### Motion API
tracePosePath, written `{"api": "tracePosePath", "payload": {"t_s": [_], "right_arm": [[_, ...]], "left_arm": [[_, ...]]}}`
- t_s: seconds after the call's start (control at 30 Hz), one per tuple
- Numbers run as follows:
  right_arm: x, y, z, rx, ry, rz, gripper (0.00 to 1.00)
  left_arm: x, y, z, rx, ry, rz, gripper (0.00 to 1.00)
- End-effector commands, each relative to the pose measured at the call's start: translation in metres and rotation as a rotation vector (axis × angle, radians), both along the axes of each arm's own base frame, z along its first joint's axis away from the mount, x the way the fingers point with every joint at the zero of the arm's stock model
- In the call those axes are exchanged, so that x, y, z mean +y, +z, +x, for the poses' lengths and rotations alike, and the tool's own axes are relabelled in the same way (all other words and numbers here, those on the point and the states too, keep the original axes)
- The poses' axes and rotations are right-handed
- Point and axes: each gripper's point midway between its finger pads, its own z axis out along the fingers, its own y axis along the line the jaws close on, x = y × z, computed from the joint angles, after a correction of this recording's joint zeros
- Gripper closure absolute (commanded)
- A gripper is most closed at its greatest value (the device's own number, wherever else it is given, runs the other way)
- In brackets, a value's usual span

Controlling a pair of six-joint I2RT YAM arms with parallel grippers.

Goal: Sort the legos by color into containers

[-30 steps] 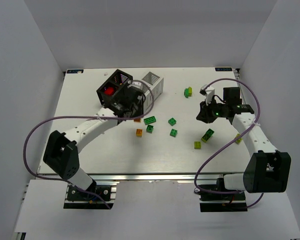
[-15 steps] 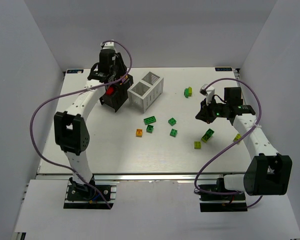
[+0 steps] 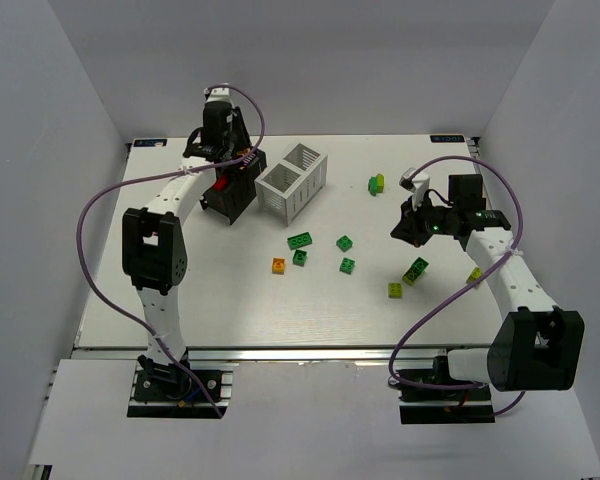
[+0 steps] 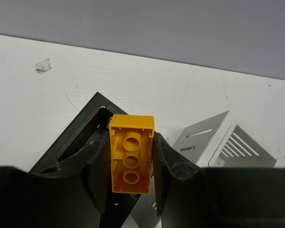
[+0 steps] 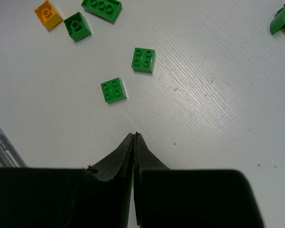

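Observation:
The orange-yellow lego (image 4: 131, 156) is hanging above the black container (image 3: 232, 198). Next, my left gripper will lower it into the far part of the container and open.
My left gripper (image 3: 224, 160) is at the back left, above the black container (image 3: 232, 198). In the left wrist view it (image 4: 131, 138) is shut on an orange-yellow lego (image 4: 131, 156), held over the black container (image 4: 78, 140). A red lego (image 3: 220, 183) lies inside that container. The white container (image 3: 292, 181) stands just to its right. My right gripper (image 3: 405, 232) is shut and empty over bare table (image 5: 134, 136). Loose legos lie mid-table: green ones (image 3: 300, 240) (image 3: 344, 243) (image 3: 348, 264) and a small orange one (image 3: 278, 265).
More legos lie near the right arm: a green one (image 3: 416, 270), yellow-green ones (image 3: 394, 289) (image 3: 475, 275), and a green and yellow pair (image 3: 377, 183) at the back. The right wrist view shows green legos (image 5: 113, 90) (image 5: 144, 59) ahead of the fingers.
My left arm has swung up from the middle of the table, beside the loose legos, to the back left over the black container. The right arm has not moved.

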Motion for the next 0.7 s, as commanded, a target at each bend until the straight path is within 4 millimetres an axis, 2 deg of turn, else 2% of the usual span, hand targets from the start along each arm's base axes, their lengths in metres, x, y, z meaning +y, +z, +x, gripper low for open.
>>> {"api": "tracePosePath", "payload": {"t_s": [0.0, 0.2, 0.53, 0.6, 0.67], "right_arm": [[0.001, 0.015, 0.003, -0.062, 0.016, 0.012, 0.93], [0.000, 0.014, 0.004, -0.060, 0.011, 0.007, 0.89], [0.000, 0.014, 0.004, -0.061, 0.010, 0.006, 0.82], [0.000, 0.014, 0.004, -0.060, 0.010, 0.006, 0.79], [0.000, 0.014, 0.004, -0.061, 0.010, 0.006, 0.75]], "left_arm": [[0.006, 0.027, 0.013, -0.084, 0.019, 0.001, 0.89], [0.007, 0.010, 0.018, -0.061, 0.034, 0.004, 0.86], [0.012, 0.003, 0.023, -0.055, 0.070, 0.016, 0.81], [0.013, -0.001, 0.022, -0.045, 0.075, 0.019, 0.75], [0.013, -0.004, 0.021, -0.037, 0.076, 0.017, 0.65]]}}
